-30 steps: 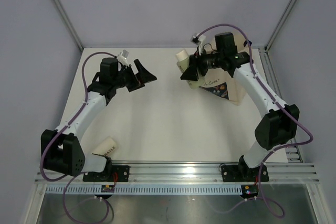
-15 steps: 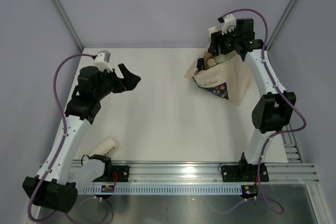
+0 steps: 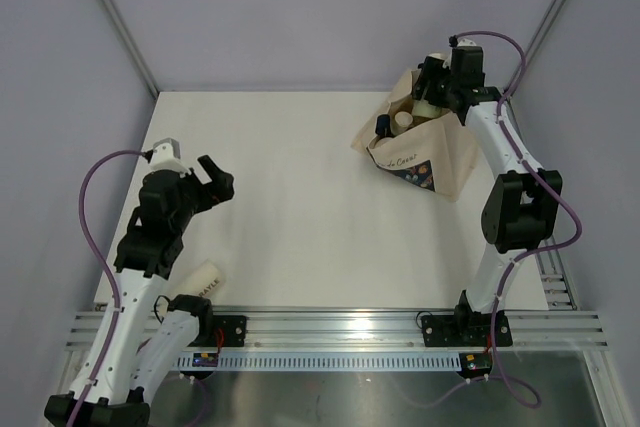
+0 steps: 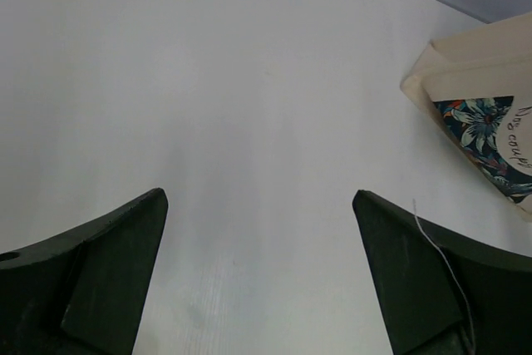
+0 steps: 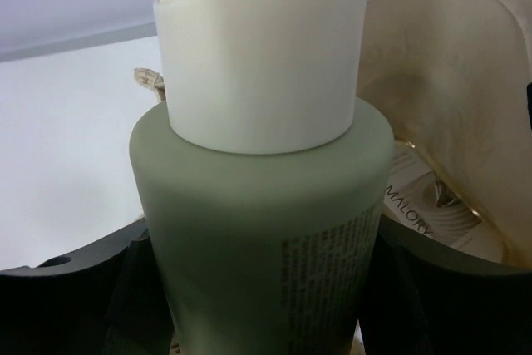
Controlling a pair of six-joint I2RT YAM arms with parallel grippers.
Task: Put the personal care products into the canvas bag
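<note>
I will next lower my right gripper into the canvas bag's opening (image 5: 420, 193), which is below it, and let go of the grey-green bottle (image 5: 258, 239) among the products inside.
The canvas bag (image 3: 425, 152) stands at the back right, mouth open, with its dark floral print facing front. It also shows at the right edge of the left wrist view (image 4: 486, 68). My right gripper (image 3: 432, 90) hangs over the bag's mouth, shut on the grey-green bottle (image 5: 258, 239) with a white cap (image 5: 262, 56). Other products (image 3: 395, 122) stand inside the bag, one with lettering (image 5: 416, 209). A cream-white tube (image 3: 203, 280) lies on the table at the near left. My left gripper (image 3: 212, 182) is open and empty (image 4: 258, 197) above the table, beyond that tube.
The bag's inner wall (image 5: 453, 81) is close on the right of the held bottle. The metal rail (image 3: 340, 327) runs along the near edge. Grey walls enclose the white table (image 3: 300, 197) on the left, back and right.
My right gripper carried the grey-green bottle from the bag's left side to the right, back and down over its mouth. My left arm drew back toward the near left, still open.
</note>
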